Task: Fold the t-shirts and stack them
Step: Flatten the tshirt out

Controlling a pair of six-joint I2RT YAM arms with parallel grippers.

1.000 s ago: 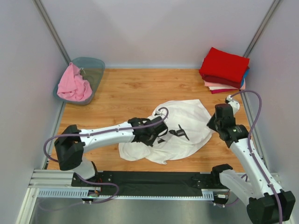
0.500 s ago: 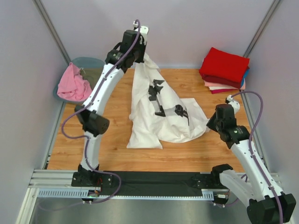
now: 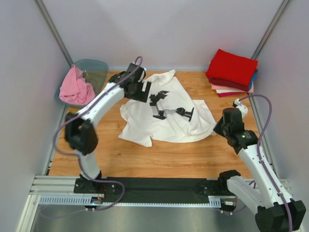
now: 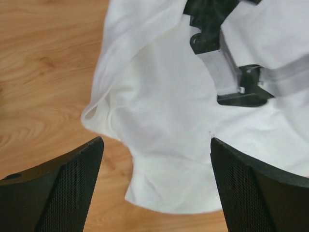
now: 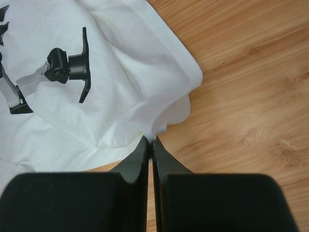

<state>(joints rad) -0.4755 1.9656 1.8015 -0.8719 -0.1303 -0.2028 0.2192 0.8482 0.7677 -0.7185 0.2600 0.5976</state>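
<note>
The white t-shirt's near corner on the tub's side (image 3: 124, 135) (image 4: 136, 192) gets my left gripper next, which comes back and down onto it, since my right gripper already pinches the opposite end.
A large white t-shirt (image 3: 164, 123) with a black printed figure lies rumpled and partly spread on the wooden table. My left gripper (image 3: 145, 92) hovers over its far left part, jaws wide open and holding nothing; in the left wrist view the white t-shirt (image 4: 169, 121) lies below the open left gripper (image 4: 157, 145). My right gripper (image 3: 217, 128) is shut on the shirt's right edge; the right wrist view shows the right gripper (image 5: 151, 140) pinching the hem of the white t-shirt (image 5: 96, 72). A pink t-shirt (image 3: 76, 88) hangs out of the tub. Folded red, blue and pale t-shirts (image 3: 231, 67) are stacked at the back right.
The translucent grey-green tub (image 3: 99, 72) stands at the back left corner. Grey walls close in the table on three sides. Bare wood (image 3: 159, 159) shows between the white shirt and the black rail at the arms' bases.
The left arm lifted the white t-shirt high toward the back, then came down and opened, and the shirt dropped flatter toward the back left. The right arm stayed put, still pinching.
</note>
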